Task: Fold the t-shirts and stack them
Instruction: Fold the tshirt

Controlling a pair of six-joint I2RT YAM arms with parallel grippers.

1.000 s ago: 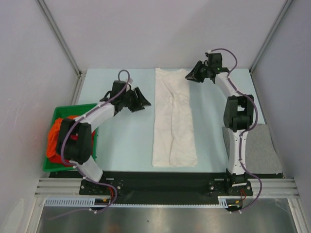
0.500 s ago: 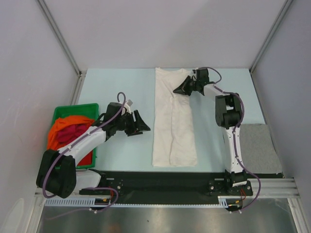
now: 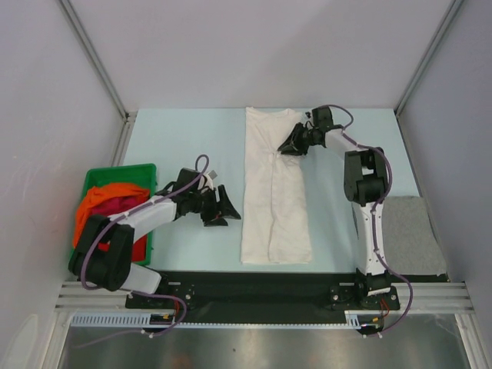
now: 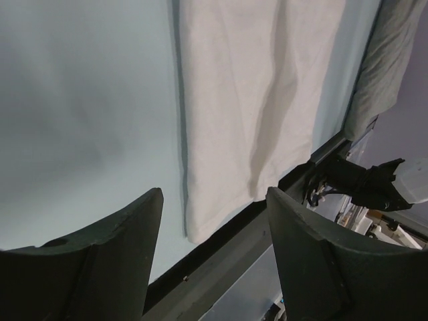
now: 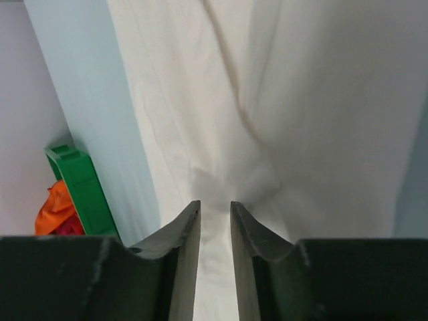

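Note:
The corner of the shirt's hem on the bin side lies below my left gripper and nearer my base, so I need to move that gripper back and down onto it.
The white t-shirt (image 3: 273,207) lies as a long narrow strip down the middle of the table, also filling part of the left wrist view (image 4: 234,80), beside bare table, and most of the right wrist view (image 5: 301,100). My left gripper (image 3: 228,209) hangs open just left of its near half, nothing between its jaws (image 4: 214,190). My right gripper (image 3: 286,146) is low over the shirt's far right part, at a wrinkle. Its jaws (image 5: 215,202) stand a narrow gap apart, with no fabric visibly pinched. A folded grey t-shirt (image 3: 411,234) lies at the near right.
A green bin (image 3: 115,171) at the left edge holds an orange t-shirt (image 3: 108,194) and a dark red one (image 3: 115,207). The black rail (image 3: 254,280) runs along the table's near edge. Grey walls close in on the left, back and right.
The left arm swung toward the near edge, its gripper opening wider beside the shirt. The right gripper came in from the far right and down onto the white shirt.

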